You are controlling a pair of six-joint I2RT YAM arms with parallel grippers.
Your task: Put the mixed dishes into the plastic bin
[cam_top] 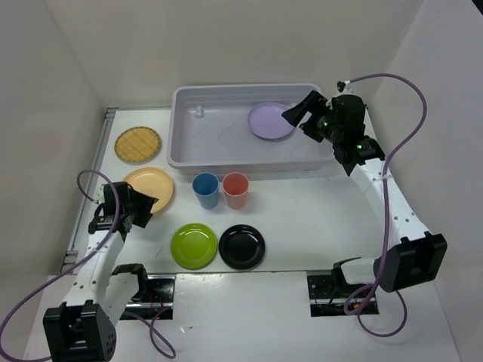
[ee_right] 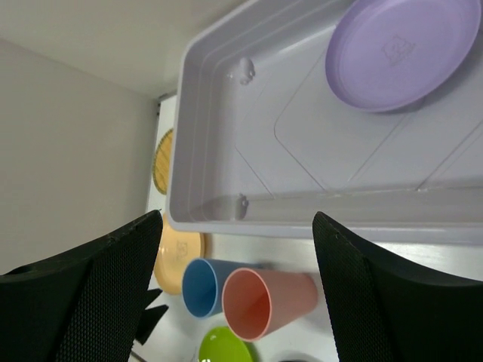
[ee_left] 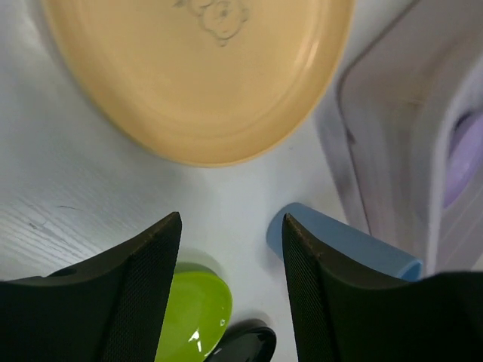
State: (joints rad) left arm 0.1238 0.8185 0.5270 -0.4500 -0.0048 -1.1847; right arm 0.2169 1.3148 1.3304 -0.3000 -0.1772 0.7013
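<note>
I need to lower my left gripper next onto the pale orange plate's near rim, with its fingers open around it, because that rim is clear of the blue cup.
The plastic bin stands at the back, with the lilac plate in its right end. My right gripper is open and empty above that plate. On the table lie the woven disc, the pale orange plate, the lime green plate and the black plate. The blue cup and the coral-red cup stand upright side by side. My left gripper is open and empty just above the table at the orange plate's near edge.
White walls close in the table on the left, back and right. The bin's front wall runs just behind the two cups. A purple cable loops off the right arm.
</note>
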